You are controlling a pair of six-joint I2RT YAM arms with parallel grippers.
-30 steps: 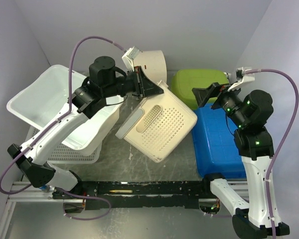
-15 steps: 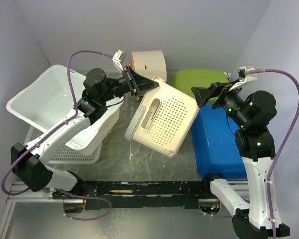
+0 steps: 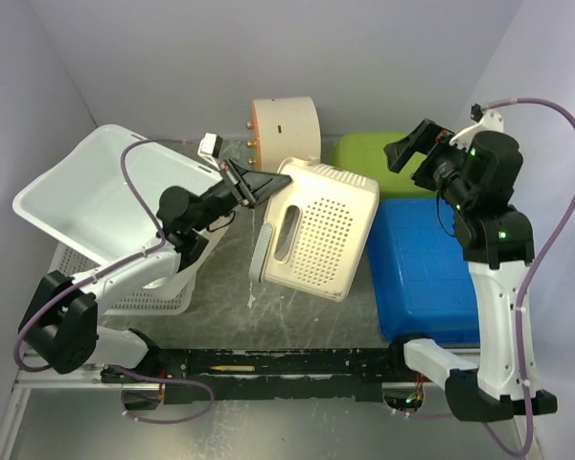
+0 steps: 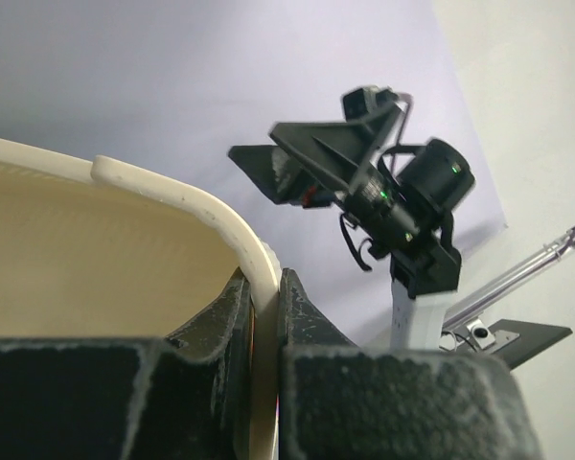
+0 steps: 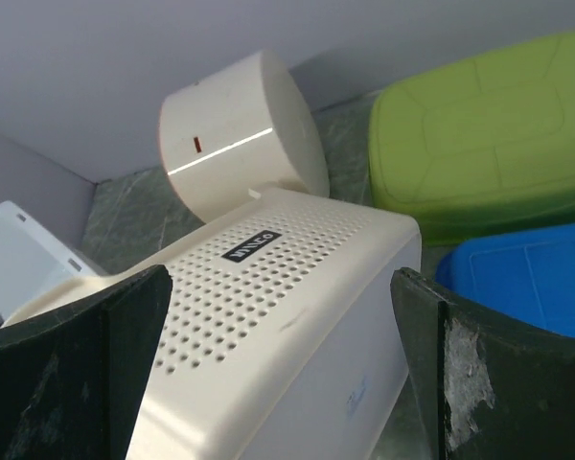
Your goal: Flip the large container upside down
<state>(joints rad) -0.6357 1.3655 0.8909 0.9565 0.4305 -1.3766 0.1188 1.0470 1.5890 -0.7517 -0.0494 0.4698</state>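
Observation:
The tub is still tilted. My left gripper will next pull the tub's rim back and down toward the bare near part of the tabletop, then let go of it.
The large container [image 3: 316,230] is a cream tub with perforated sides and a smooth base. It stands tilted in the middle of the table, base facing right, its handle side facing up. My left gripper [image 3: 266,182] is shut on its upper left rim [image 4: 232,222], one finger on each side of the wall. My right gripper [image 3: 409,153] hangs open, high over the green container and apart from the tub. The right wrist view looks down on the tub's perforated, labelled side [image 5: 268,287], which shows between that gripper's wide-spread fingers [image 5: 125,326].
A white tub [image 3: 86,192] leans on a white lattice basket [image 3: 134,299] at the left. A round cream container [image 3: 284,125] lies at the back. A green container [image 3: 374,153] and a blue one [image 3: 426,273] sit upside down at the right.
My left arm has dropped and pulled back to the left, turning the cream tub further over so its labelled long side starts to show from above. My right arm has lifted and swung back, still open.

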